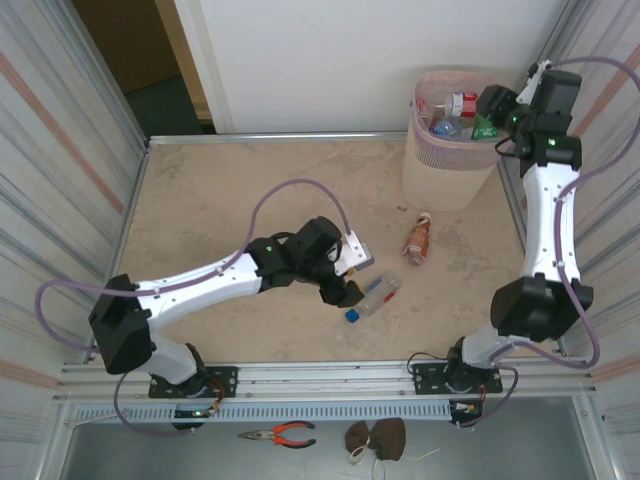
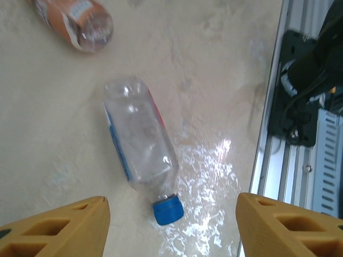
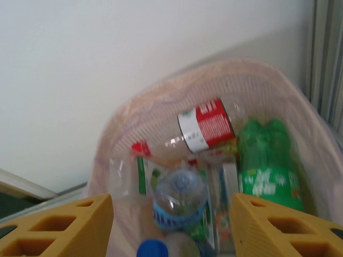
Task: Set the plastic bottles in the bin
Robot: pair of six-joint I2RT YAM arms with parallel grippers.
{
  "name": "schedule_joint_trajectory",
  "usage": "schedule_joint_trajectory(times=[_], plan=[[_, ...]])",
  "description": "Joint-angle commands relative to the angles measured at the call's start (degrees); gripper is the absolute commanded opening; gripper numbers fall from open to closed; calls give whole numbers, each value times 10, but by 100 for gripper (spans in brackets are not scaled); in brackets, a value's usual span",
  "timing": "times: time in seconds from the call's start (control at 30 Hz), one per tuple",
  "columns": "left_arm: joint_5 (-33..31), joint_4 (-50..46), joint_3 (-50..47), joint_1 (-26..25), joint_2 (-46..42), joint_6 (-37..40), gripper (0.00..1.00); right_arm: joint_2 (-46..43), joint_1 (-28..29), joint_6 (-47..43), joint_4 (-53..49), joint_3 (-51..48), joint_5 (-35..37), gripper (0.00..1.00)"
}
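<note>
Next, my left gripper lowers toward the tabletop, shifts toward the metal bar and closes around the blue cap [image 1: 352,315] [image 2: 167,209], since that narrow end of the bottle points between its open fingers.
A clear plastic bottle [image 1: 375,297] [image 2: 140,144] with a blue cap [image 2: 167,209] lies on its side on the table. My left gripper [image 1: 349,289] [image 2: 171,230] hovers open at its cap end, and the cap sits between the fingertips, nearer the left one, untouched. A brownish bottle [image 1: 420,240] [image 2: 75,21] lies farther off. At the back right, the pink bin [image 1: 425,165] [image 3: 134,123] holds several bottles, among them a red-labelled one [image 3: 206,126] and a green one [image 3: 268,160]. My right gripper [image 1: 497,105] [image 3: 171,225] hangs open over the bin, holding nothing.
A metal rail [image 2: 270,134] runs along the table's near edge, with the right arm's base [image 2: 311,69] on it. Orange-handled pliers [image 1: 282,433] and a brown object [image 1: 378,438] lie in front of the rail. Corrugated walls close in both sides.
</note>
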Motion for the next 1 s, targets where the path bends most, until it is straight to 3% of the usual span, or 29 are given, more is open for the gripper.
schedule_joint_trajectory(times=[0.0, 0.3, 0.63, 0.77, 0.97], plan=[[-24, -30, -4, -22, 29, -30, 63, -57, 2, 19, 19, -53, 1, 58], [-52, -33, -22, -58, 111, -79, 63, -166, 2, 20, 6, -168, 3, 59], [-66, -30, -10, -60, 183, -86, 62, -214, 1, 20, -15, -216, -6, 59], [-70, -30, 2, -61, 204, -85, 58, -220, 1, 20, -18, -217, -7, 59], [-64, -30, 9, -61, 219, -81, 44, -225, 1, 20, -20, -218, -6, 59]])
